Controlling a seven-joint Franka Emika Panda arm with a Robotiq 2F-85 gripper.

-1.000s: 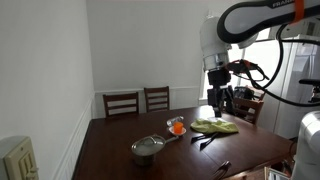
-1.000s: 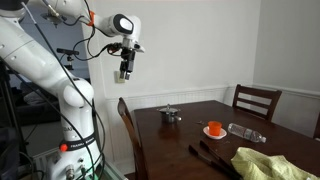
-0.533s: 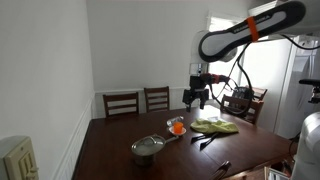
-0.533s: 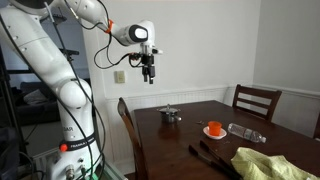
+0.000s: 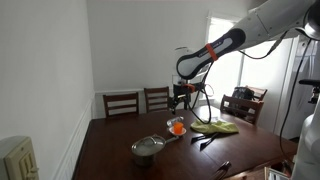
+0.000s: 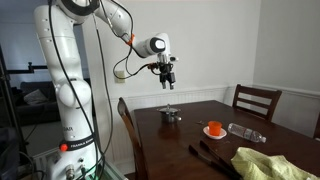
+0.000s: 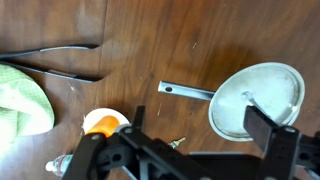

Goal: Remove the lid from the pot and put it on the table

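Note:
My gripper should move over the lid's handle [image 6: 169, 106] [image 7: 250, 99], turn to straddle it, and go down, because the handle sits at a slant far below my gripper, to its right in the wrist view.
The steel pot [image 5: 148, 150] stands on the dark wooden table [image 5: 108, 150] with the shiny lid [image 7: 258, 100] on it. Its flat handle [image 7: 187, 91] points toward the orange cup. The pot also shows in an exterior view [image 6: 170, 115]. My gripper [image 5: 180, 96] hangs well above the table, open and empty. It also shows in an exterior view [image 6: 167, 82], high above the pot. In the wrist view my gripper [image 7: 200, 135] has the lid under its right-hand finger, far below.
A small orange cup on a white dish [image 5: 177, 127] [image 7: 104, 123], a green cloth [image 5: 215, 126] [image 7: 20, 95] and dark tongs [image 5: 205, 140] [image 7: 55, 60] lie on the table. A plastic bottle [image 6: 245, 131] lies near the cup. Dark wooden chairs [image 5: 122, 103] stand along the table's edges.
My arm has swung across the table toward the pot's side, and the gripper has come lower. The pot, lid and other things have not moved.

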